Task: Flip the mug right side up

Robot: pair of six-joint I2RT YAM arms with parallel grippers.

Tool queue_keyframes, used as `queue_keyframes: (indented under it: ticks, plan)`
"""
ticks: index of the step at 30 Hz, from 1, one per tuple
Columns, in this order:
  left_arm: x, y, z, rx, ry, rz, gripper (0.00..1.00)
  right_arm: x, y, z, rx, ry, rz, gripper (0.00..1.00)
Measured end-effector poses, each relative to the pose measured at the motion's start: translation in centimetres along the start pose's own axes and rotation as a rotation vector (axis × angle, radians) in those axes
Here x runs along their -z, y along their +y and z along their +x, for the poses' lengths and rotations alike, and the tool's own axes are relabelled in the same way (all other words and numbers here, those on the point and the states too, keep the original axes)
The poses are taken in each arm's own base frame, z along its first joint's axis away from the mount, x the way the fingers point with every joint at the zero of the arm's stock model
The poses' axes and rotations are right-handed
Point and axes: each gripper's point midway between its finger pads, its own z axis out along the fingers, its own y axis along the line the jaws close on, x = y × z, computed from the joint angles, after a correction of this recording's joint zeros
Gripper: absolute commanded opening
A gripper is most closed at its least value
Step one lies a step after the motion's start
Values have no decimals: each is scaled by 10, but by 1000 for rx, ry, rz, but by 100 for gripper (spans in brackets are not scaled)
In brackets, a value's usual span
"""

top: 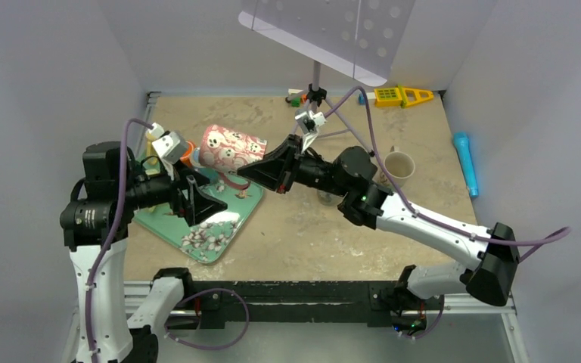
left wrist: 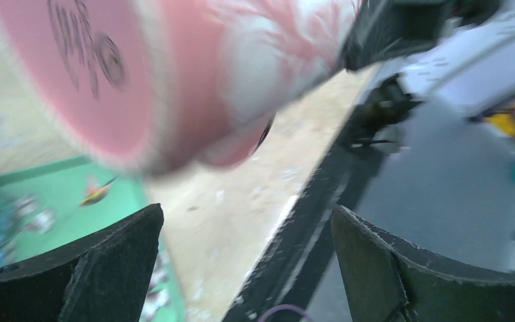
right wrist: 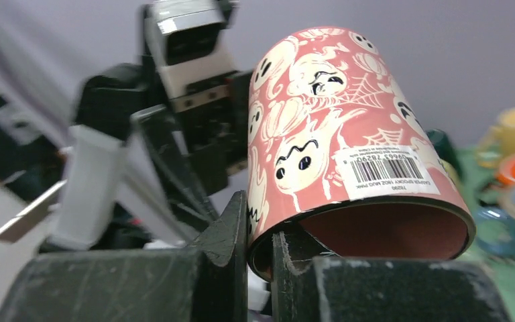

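Observation:
My right gripper will next put the sideways mug down on bare tabletop beside the tray below, with its fingers tilting down to stand the mug upright, and let go of the mug's rim.
The pink mug with white ghost prints hangs tilted on its side above the tray, mouth toward the right arm. My right gripper is shut on the mug's rim. In the right wrist view one finger is inside the mouth and one outside the wall of the mug, the gripper pinching the rim. My left gripper is open just below and left of the mug. In the left wrist view the mug's pink base is blurred above the wide-apart fingers of that gripper, not touching them.
A green floral tray lies under the mug, with small mugs at its far left. A beige cup stands right of centre, a blue cylinder by the right wall, a yellow toy at the back. A perforated plate hangs overhead.

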Motion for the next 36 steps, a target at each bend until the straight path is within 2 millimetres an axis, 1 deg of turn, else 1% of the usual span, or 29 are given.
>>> queue_keyframes:
  ticks: [1, 2, 4, 5, 7, 8, 9, 11, 12, 15, 17, 19, 21, 23, 25, 29, 31, 33, 35, 36]
  plan:
    - [1, 7, 6, -2, 23, -44, 100, 0, -12, 1, 19, 12, 65, 0]
    - [3, 16, 10, -13, 40, -98, 100, 2, -28, 1, 51, 29, 155, 0]
    - [8, 40, 22, -39, 79, -234, 100, 11, -57, 3, 109, 72, 324, 0]
    - [13, 56, 32, -53, 103, -318, 100, 18, -72, 5, 145, 108, 411, 0]
    - [22, 80, 54, -69, 149, -457, 100, 41, -99, 11, 210, 208, 582, 0]
    - [27, 88, 65, -68, 175, -505, 100, 51, -108, 16, 229, 255, 639, 0]
    - [32, 97, 77, -66, 209, -555, 100, 67, -119, 23, 255, 329, 717, 0]
    - [36, 109, 88, -60, 253, -605, 100, 87, -134, 38, 279, 451, 813, 0]
    - [37, 115, 93, -53, 277, -624, 100, 95, -139, 47, 285, 509, 845, 0]
    - [37, 138, 106, -31, 354, -666, 100, 126, -156, 82, 293, 738, 940, 0]
    - [35, 154, 114, -9, 399, -683, 95, 146, -164, 103, 286, 890, 992, 0]
    - [30, 174, 124, 9, 449, -697, 90, 161, -171, 119, 273, 1024, 1037, 0]
    - [25, 191, 133, 29, 486, -700, 87, 173, -181, 133, 266, 1147, 1081, 0]
    - [19, 205, 142, 37, 514, -697, 87, 180, -187, 142, 257, 1226, 1102, 0]
    - [15, 214, 146, 29, 523, -693, 88, 185, -192, 149, 251, 1288, 1111, 0]
    - [7, 232, 145, 0, 507, -702, 89, 185, -196, 154, 252, 1361, 1098, 0]
    - [3, 241, 144, -16, 505, -703, 84, 183, -200, 160, 255, 1388, 1078, 0]
    - [-1, 253, 143, -27, 500, -708, 79, 183, -205, 170, 245, 1424, 1052, 0]
    - [-3, 265, 146, -34, 502, -715, 77, 186, -211, 184, 229, 1473, 1028, 0]
    - [-5, 270, 149, -35, 509, -714, 77, 187, -214, 190, 221, 1496, 1020, 2]
